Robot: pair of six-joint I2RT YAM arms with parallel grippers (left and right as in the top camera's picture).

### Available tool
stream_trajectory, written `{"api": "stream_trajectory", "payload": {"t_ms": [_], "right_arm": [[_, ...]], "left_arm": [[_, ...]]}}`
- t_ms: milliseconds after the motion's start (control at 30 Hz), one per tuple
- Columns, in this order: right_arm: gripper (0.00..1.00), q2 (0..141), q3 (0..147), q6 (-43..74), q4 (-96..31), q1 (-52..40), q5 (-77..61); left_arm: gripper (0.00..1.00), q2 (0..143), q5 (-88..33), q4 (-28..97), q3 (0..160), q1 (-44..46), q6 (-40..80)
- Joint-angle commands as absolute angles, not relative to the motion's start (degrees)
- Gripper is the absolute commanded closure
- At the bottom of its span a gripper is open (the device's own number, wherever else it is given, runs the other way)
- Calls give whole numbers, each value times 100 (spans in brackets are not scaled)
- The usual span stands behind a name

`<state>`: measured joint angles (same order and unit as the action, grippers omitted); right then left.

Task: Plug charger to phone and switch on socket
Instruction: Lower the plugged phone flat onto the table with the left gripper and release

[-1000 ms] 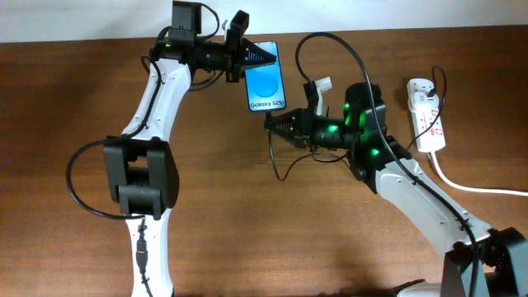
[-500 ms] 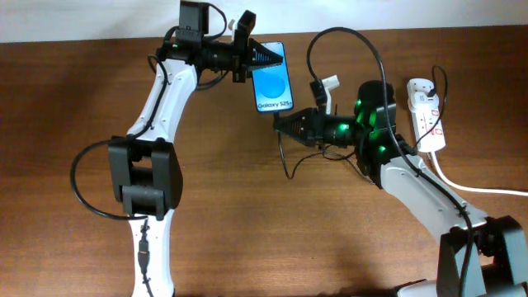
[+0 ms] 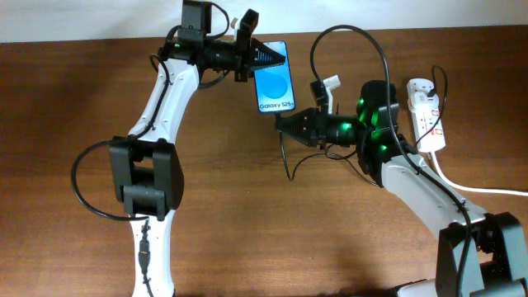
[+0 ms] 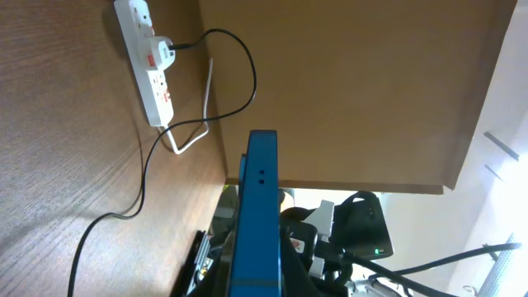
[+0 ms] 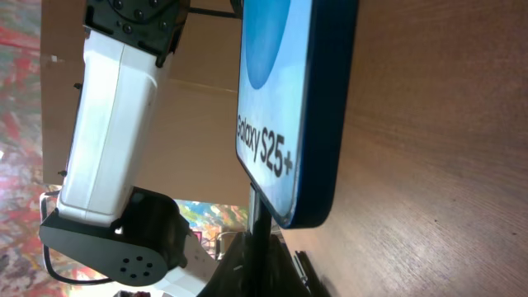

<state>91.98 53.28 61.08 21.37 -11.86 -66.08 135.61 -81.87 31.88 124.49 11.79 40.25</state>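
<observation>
The left gripper lowers the phone (image 3: 275, 81) back toward the base next and releases it on the table. The clear table lies below the gripper and that way.
The phone (image 3: 275, 81), blue-screened with "Galaxy S25" text, is held off the table by my left gripper (image 3: 262, 56), which is shut on its top end. It shows edge-on in the left wrist view (image 4: 254, 223) and large in the right wrist view (image 5: 285, 107). My right gripper (image 3: 283, 125) is shut on the plug end of the thin black charger cable (image 3: 285, 157), just below the phone's bottom edge. In the right wrist view the plug (image 5: 257, 219) points at that edge, touching or nearly so. The white socket strip (image 3: 426, 113) lies at the right, with a white plug in it.
The charger cable hangs low, passes under my right arm and runs to the socket. A thick white cord (image 3: 470, 188) leaves the strip toward the right edge. In the left wrist view the strip (image 4: 148, 66) lies far off on the wood.
Over the past second both grippers moved right and the phone moved with them. In the last half second they barely moved.
</observation>
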Motion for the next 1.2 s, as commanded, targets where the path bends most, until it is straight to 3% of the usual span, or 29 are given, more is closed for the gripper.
{"api": "stream_trajectory", "payload": {"t_ms": [0,200,267,333,433,567,700,800,967,1167], "right_arm": [[87,9216,5631,6001,2425,-808,-5468],[83,9214,5631,5981,2429,-819,-6206],[75,9214,5631,5774,2386,-816,-6298],[58,9214,5631,5323,2001,-816,-6292],[49,9212,5631,4447,941,-816,-5990],[48,9118,5717,3114,-598,-812,-4530],[48,9067,6726,2025,-2908,-812,-2563],[44,9067,7948,1664,-4403,-812,-1380],[42,9070,8187,1579,-4672,-823,-1278],[42,9080,8154,1540,-4764,-823,-1280]], "left_arm": [[100,13500,-9019,3306,12422,1570,3614],[100,13500,-9004,3277,12422,1162,3612],[100,13500,-9008,3085,12422,985,3612],[100,13500,-9013,3044,12422,825,3428],[100,13500,-9013,3048,12420,766,2416],[100,13502,-8842,3050,12101,770,1728],[100,13502,-7894,3242,11327,770,1573],[100,13502,-5763,4331,11072,801,1361],[100,13504,-4042,4943,11072,1041,1358],[100,13506,-3892,5081,11072,1330,1361]]}}
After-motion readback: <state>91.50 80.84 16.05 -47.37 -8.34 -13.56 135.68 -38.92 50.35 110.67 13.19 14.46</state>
